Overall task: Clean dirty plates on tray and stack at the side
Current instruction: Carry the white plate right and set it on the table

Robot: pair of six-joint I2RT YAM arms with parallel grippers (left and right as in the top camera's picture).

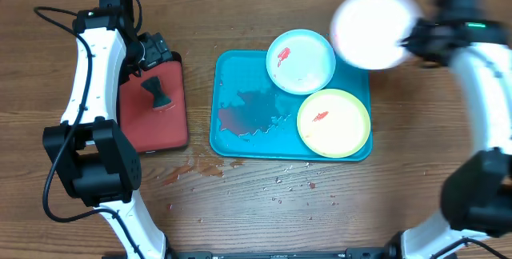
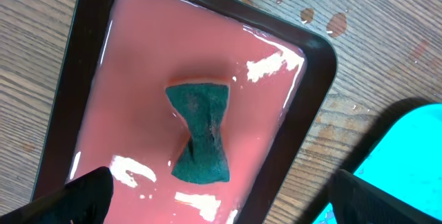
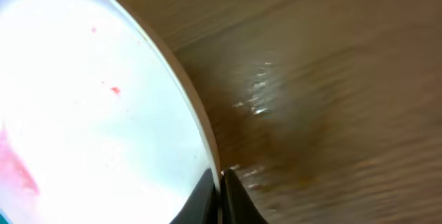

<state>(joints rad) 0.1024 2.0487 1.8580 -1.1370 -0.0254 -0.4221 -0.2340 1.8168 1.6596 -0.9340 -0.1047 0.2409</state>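
Observation:
Next, my right gripper moves to the right in the overhead view, then down, and frees the plate on the empty bare wood beside the turquoise tray.
The turquoise tray [image 1: 240, 75] lies mid-table and holds a light blue plate [image 1: 301, 61] and a yellow-green plate [image 1: 334, 122], both with red smears. A pinkish-white plate [image 1: 374, 29], blurred, hangs above the tray's far right corner with my right gripper [image 1: 408, 41] shut on its rim. The right wrist view shows the fingers [image 3: 221, 189] pinching that plate's edge [image 3: 90, 99], with red smears on its pale face. My left gripper [image 1: 152, 55] is open over the far end of a small red tray; its fingers [image 2: 221, 203] are wide apart, just short of a dark green sponge [image 2: 200, 132].
The black-rimmed red tray [image 1: 152, 131] with the sponge [image 1: 158, 93] lies left of the turquoise tray, whose corner [image 2: 407, 148] shows in the left wrist view. A dark reddish puddle [image 1: 244, 117] sits on the tray floor. Red drips and water drops [image 1: 200, 169] dot the wooden table in front.

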